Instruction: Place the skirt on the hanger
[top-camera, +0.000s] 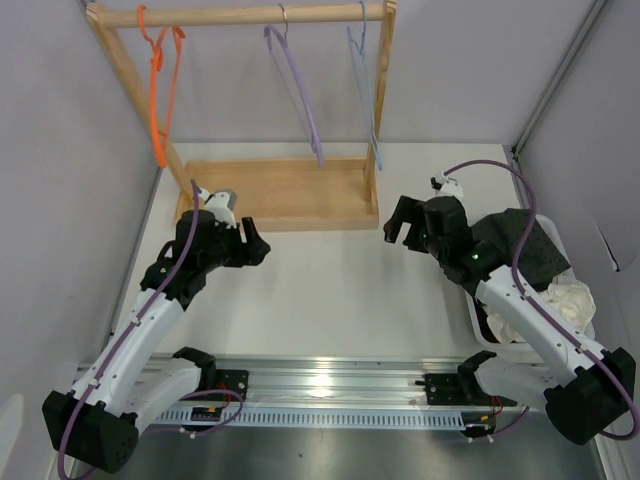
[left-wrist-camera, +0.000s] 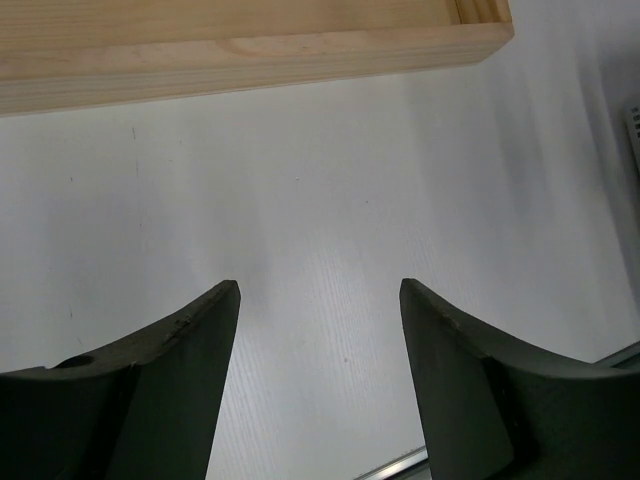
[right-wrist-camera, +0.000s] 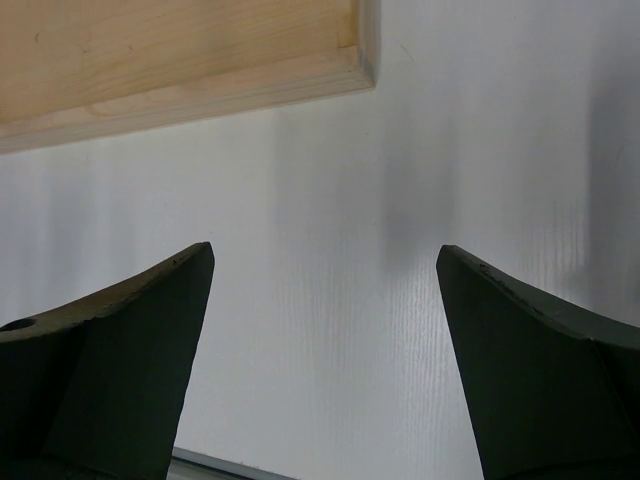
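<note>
My right gripper moves over the bin and down onto the skirt beside the white cloth next, as the skirt lies farther up than the cloth in the top view.
The light-blue hanger hangs on the right of the wooden rail, hook over the bar. The dark charcoal skirt lies bunched in the white bin at the right, partly behind my right arm. My left gripper is open and empty above the table, just in front of the rack's base; its wrist view shows only bare table between the fingers. My right gripper is open and empty near the base's right corner, left of the skirt; its wrist view also shows bare table.
A wooden rack with a tray base stands at the back, also carrying an orange hanger and a purple hanger. The base shows in both wrist views. A white cloth lies in the bin.
</note>
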